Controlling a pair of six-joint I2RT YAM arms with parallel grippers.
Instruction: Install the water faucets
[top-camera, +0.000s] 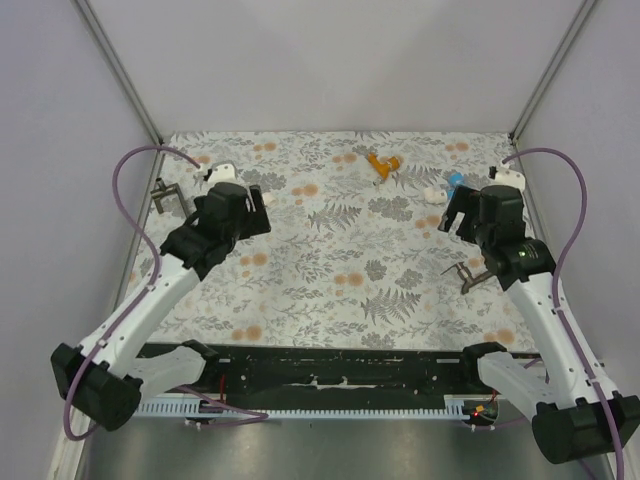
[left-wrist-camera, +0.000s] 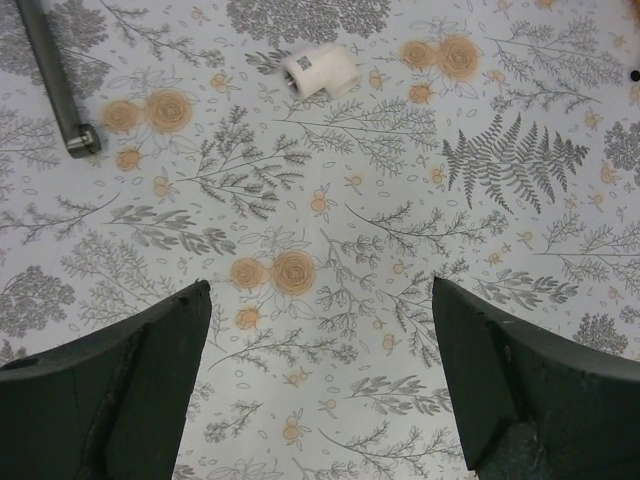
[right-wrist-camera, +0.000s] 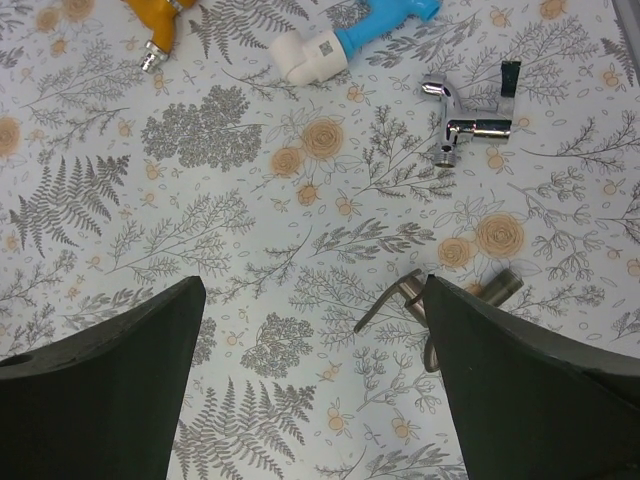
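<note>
My left gripper is open, with the loose white fitting (top-camera: 268, 199) (left-wrist-camera: 320, 70) ahead of its fingers. It will move outward and down first, turning its open fingers, to straddle the fitting.
An orange faucet (top-camera: 382, 165) lies at the far middle of the table; its tip shows in the right wrist view (right-wrist-camera: 158, 22). A blue faucet (top-camera: 455, 183) with a white end fitting (right-wrist-camera: 310, 55) lies to its right. A loose white fitting (left-wrist-camera: 320, 70) lies ahead of my left gripper (left-wrist-camera: 320, 400), which is open and empty above the cloth. My right gripper (right-wrist-camera: 315, 390) is open and empty, hovering over the cloth short of the blue faucet (right-wrist-camera: 385, 22). In the top view the left gripper (top-camera: 250, 215) is at the far left and the right gripper (top-camera: 458, 215) at the far right.
A chrome tap (right-wrist-camera: 470, 105) lies right of the blue faucet. A bronze lever tap (right-wrist-camera: 420, 300) lies partly behind my right finger, and shows in the top view (top-camera: 470, 272). A dark metal lever (left-wrist-camera: 55, 80) lies at the far left (top-camera: 165, 193). Side walls enclose the table.
</note>
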